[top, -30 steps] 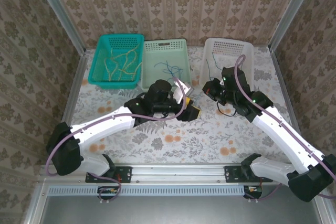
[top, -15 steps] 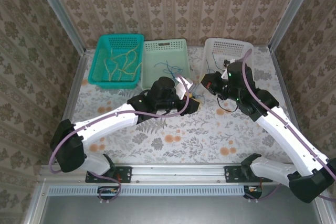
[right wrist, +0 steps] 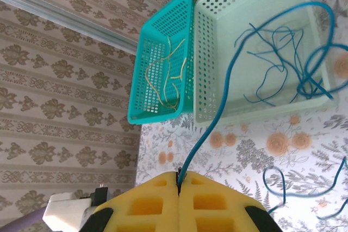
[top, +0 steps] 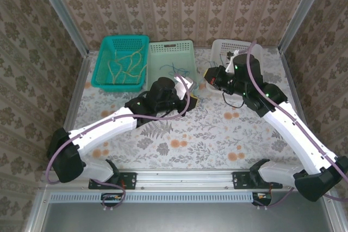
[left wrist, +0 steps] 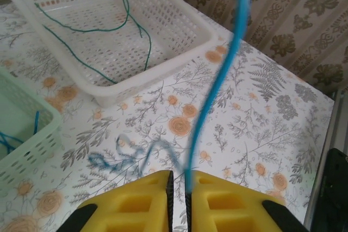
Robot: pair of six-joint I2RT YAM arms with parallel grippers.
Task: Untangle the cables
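Note:
I will move my right gripper outward over the pale green basket next, then down to let go of the cable. That basket of blue cables is outward from the gripper and below it.
In the right wrist view my right gripper [right wrist: 178, 176] is shut on a blue cable [right wrist: 217, 112] that rises from its pads and arcs over the pale green basket [right wrist: 204, 52], where more blue cables [right wrist: 277, 63] lie tangled. My left gripper [left wrist: 178, 180] has its yellow jaws drawn almost together around a taut blue cable [left wrist: 217, 91], which lies against the right-hand pad with a thin slit beside it. From above, the left gripper [top: 193, 92] and right gripper [top: 209, 77] sit close together in front of the baskets. Yellow cables [top: 128, 63] lie in the teal basket [top: 120, 61].
A white basket [left wrist: 179, 52] at the back right holds green cables [left wrist: 98, 30]. A loose, blurred blue cable [left wrist: 125, 153] end dangles above the floral table by the left gripper. More blue loops [right wrist: 283, 186] hang above the table near the pale green basket [top: 171, 66]. Patterned walls enclose the table.
The left gripper's jaws have closed in around the blue cable, and it has shifted slightly back. The right gripper has risen, still holding its cable.

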